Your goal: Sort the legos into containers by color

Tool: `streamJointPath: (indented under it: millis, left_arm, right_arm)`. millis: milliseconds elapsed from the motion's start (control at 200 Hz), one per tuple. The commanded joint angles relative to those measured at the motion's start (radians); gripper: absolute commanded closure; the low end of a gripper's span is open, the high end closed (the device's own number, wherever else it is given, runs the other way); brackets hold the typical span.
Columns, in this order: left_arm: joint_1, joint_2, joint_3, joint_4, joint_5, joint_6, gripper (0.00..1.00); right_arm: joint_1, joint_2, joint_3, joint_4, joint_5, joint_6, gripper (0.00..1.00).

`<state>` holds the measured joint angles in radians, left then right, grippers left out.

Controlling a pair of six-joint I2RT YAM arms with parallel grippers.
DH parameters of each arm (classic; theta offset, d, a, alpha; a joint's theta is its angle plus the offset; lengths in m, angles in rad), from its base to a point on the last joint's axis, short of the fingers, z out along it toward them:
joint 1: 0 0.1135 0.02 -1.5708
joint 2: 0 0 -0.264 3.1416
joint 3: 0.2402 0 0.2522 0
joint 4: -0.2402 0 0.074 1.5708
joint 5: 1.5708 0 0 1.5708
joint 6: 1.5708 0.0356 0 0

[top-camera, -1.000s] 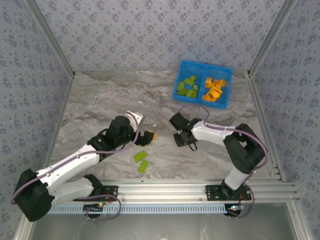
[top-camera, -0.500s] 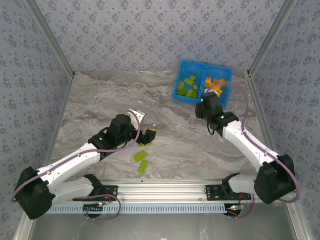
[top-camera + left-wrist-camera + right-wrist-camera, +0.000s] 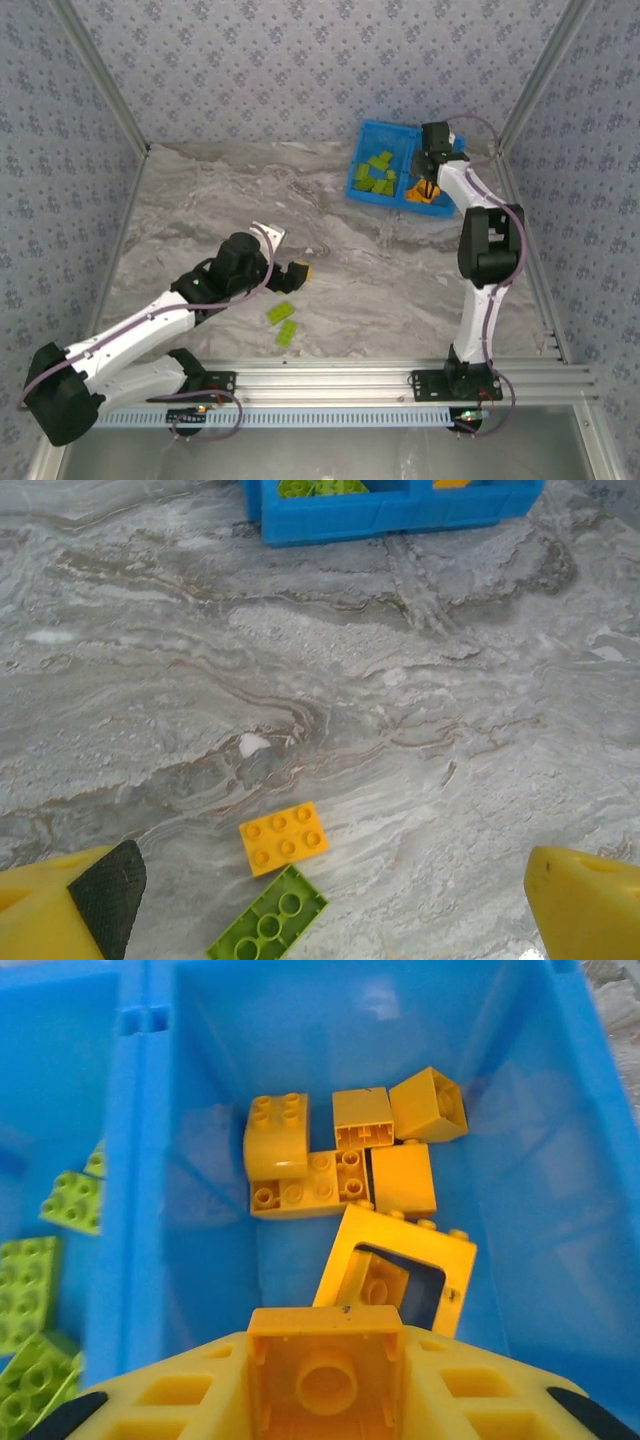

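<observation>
The green lego beside the orange one lies slanted below the open fingers of my left gripper. My left gripper should go down and turn slightly onto that green lego.
My right gripper (image 3: 325, 1385) is shut on an orange lego (image 3: 325, 1360) whose hollow underside faces the camera. It hangs over the right compartment of the blue tray (image 3: 130, 1160), above several orange legos and the orange frame piece (image 3: 400, 1250). Lime green legos (image 3: 30, 1290) lie in the left compartment. From above, the right gripper (image 3: 431, 165) sits over the tray (image 3: 365, 128). My left gripper (image 3: 335, 895) is open high above the table, with an orange lego (image 3: 285, 837) and a green lego (image 3: 268, 920) lying below it. The overhead view puts the left gripper (image 3: 290, 272) beside that orange lego (image 3: 302, 270).
Two more green legos (image 3: 281, 312) (image 3: 287, 333) lie on the marble table near the front rail (image 3: 330, 375). Patterned walls close in the left, back and right. The tray stands at the back right, near the right frame post.
My right arm swung from the table's middle up to the tray's right compartment, carrying the orange lego. The left gripper has barely shifted.
</observation>
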<state>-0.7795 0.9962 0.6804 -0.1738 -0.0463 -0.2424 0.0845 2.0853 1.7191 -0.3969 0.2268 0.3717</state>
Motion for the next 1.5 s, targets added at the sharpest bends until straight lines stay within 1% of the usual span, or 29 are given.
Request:
streamJointPath:
  millis: [0,125,220,390,470,535,615,685,740,834,1024,1214,1304,1494]
  left_arm:
    - [-0.004,-0.020,0.044,-0.090,-0.080,-0.056,0.01]
    - [-0.004,0.021,0.057,-0.146,-0.138,-0.091,0.01]
    - [0.001,0.075,0.075,-0.181,-0.162,-0.138,0.01]
    - [0.001,0.199,0.125,-0.235,-0.184,-0.251,0.01]
    - [0.001,0.267,0.150,-0.255,-0.194,-0.299,0.01]
    - [0.000,0.311,0.157,-0.250,-0.174,-0.318,0.01]
    - [-0.003,0.354,0.164,-0.242,-0.153,-0.336,0.01]
    - [-0.008,0.390,0.172,-0.246,-0.147,-0.346,0.01]
    - [-0.013,0.414,0.176,-0.254,-0.156,-0.358,0.01]
    - [-0.013,0.456,0.177,-0.262,-0.158,-0.381,0.01]
    - [-0.033,0.527,0.177,-0.232,-0.112,-0.419,0.03]
    - [-0.037,0.579,0.177,-0.182,-0.075,-0.435,0.06]
    - [-0.037,0.600,0.176,-0.173,-0.081,-0.441,0.11]
    - [-0.038,0.604,0.160,-0.153,-0.098,-0.446,0.30]
  right_arm:
    - [-0.015,0.047,0.105,-0.125,-0.024,0.008,0.51]
    - [-0.017,0.004,0.115,-0.139,-0.036,-0.004,0.39]
    - [-0.014,-0.070,0.082,-0.144,-0.038,0.000,0.38]
    - [0.024,-0.266,-0.086,-0.110,-0.057,0.024,0.36]
    - [0.054,-0.365,-0.181,-0.100,-0.082,0.040,0.26]
    - [0.084,-0.447,-0.258,-0.086,-0.118,0.047,0.20]
    - [0.124,-0.530,-0.347,-0.061,-0.187,0.041,0.14]
    - [0.153,-0.574,-0.406,-0.046,-0.250,0.024,0.11]
    - [0.172,-0.587,-0.418,-0.074,-0.277,0.016,0.10]
    - [0.204,-0.601,-0.423,-0.122,-0.285,-0.004,0.09]
    - [0.255,-0.625,-0.449,-0.153,-0.243,-0.020,0.08]
    - [0.266,-0.620,-0.458,-0.147,-0.227,-0.020,0.08]
    - [0.269,-0.619,-0.460,-0.147,-0.228,-0.019,0.08]
    - [0.276,-0.620,-0.467,-0.152,-0.219,-0.018,0.08]
